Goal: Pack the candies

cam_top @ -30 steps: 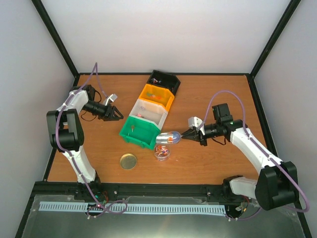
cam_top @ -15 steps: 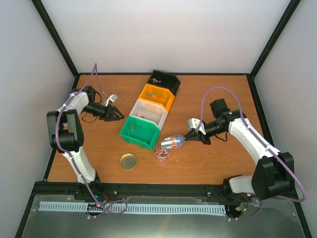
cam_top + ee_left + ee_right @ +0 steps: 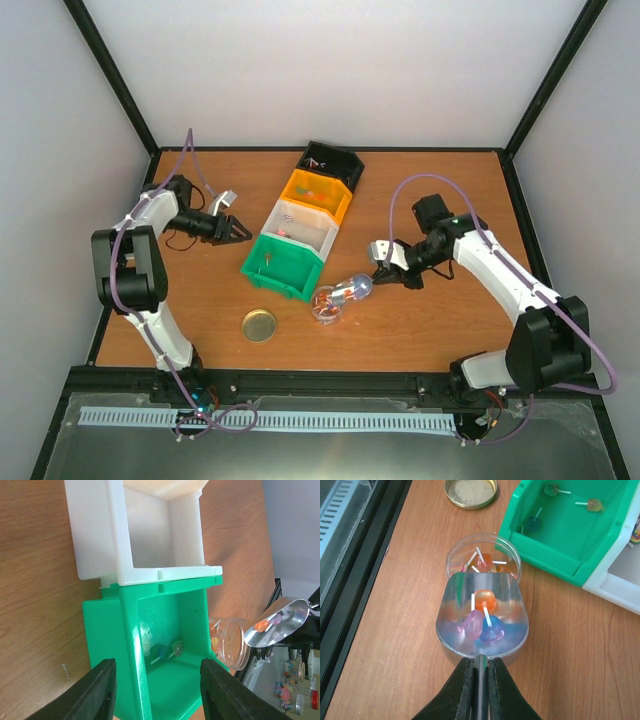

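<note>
The bare tabletop beside the bins is clear for releasing the scoop, so after tipping the candies into the jar (image 3: 326, 307) my right gripper will go outward and down there.
My right gripper (image 3: 384, 274) (image 3: 480, 666) is shut on the handle of a shiny metal scoop (image 3: 353, 290) (image 3: 481, 622). The scoop holds three candies on white sticks (image 3: 485, 614): orange, pink and blue. Its lip sits over the near rim of a clear round jar (image 3: 326, 307) (image 3: 454, 556) that holds more orange and red candies (image 3: 487, 562). The green bin (image 3: 283, 266) (image 3: 542, 557) holds a few candies (image 3: 167, 650). My left gripper (image 3: 240, 232) (image 3: 157, 680) is open and empty, level with the green bin's left side (image 3: 100, 630).
A white bin (image 3: 302, 226) (image 3: 95, 530), an orange bin (image 3: 316, 193) and a black bin (image 3: 333, 163) stand in a row behind the green one. A round gold lid (image 3: 259, 325) (image 3: 470, 491) lies on the table left of the jar.
The right arm has swung the scoop down and slightly right, tipping its lip onto the jar. The left arm has not moved.
</note>
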`<state>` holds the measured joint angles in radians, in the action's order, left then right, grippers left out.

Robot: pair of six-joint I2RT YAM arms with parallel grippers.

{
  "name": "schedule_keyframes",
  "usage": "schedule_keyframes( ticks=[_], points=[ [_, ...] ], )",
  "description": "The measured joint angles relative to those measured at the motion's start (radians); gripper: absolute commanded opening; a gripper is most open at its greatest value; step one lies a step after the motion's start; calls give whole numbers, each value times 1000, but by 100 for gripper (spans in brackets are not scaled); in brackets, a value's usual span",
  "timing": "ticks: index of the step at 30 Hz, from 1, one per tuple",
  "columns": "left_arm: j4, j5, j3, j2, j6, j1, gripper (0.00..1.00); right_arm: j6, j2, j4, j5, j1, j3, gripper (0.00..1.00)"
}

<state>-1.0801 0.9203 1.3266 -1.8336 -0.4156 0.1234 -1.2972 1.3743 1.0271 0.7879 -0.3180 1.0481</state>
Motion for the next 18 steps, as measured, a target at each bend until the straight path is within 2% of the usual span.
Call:
schedule_keyframes(
  ticks=[9,18],
  points=[
    [68,-9,-99,41,23,0,52,43,23,21,-86,-63,43,3],
    [126,-77,-127,85,38,-24,55,58,33,50,-130,-83,84,3]
  ],
)
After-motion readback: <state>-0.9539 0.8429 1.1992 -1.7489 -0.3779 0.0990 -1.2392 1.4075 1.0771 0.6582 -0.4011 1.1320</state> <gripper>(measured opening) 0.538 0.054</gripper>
